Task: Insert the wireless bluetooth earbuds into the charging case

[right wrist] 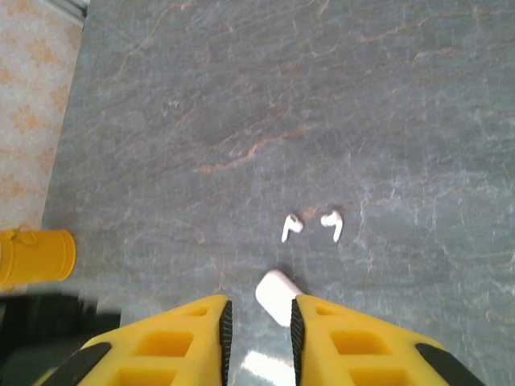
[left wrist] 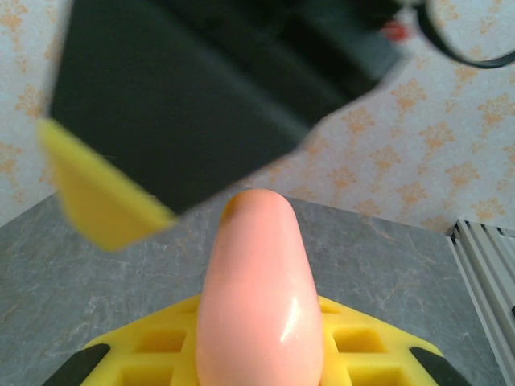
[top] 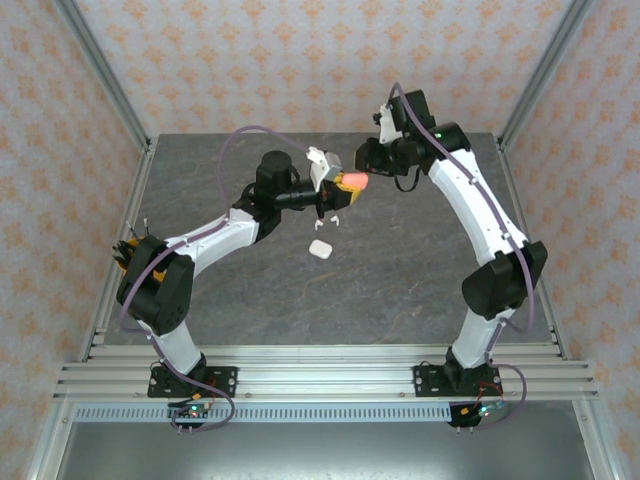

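Observation:
My left gripper will lower the coral-pink case [top: 352, 181] next, fingers tilting toward the table, and release it on the tabletop beyond the earbuds, as that spot is empty.
My left gripper [top: 335, 186] is raised above the table and shut on a coral-pink pebble-shaped charging case [top: 352, 181], which juts out from between its yellow fingers [left wrist: 364, 354] in the left wrist view [left wrist: 257, 297]. My right gripper [top: 376, 172] hovers just beyond the case's tip, its jaws a little apart with nothing between them [right wrist: 259, 326]. Two white earbuds [right wrist: 291, 227] [right wrist: 332, 225] lie side by side on the grey table, below the held case [top: 335, 218].
A white charging case [top: 320, 248] lies shut on the table close to the white earbuds, seen far below the right fingers [right wrist: 278, 293]. The grey stone-look table [top: 400, 280] has walls at the back and sides.

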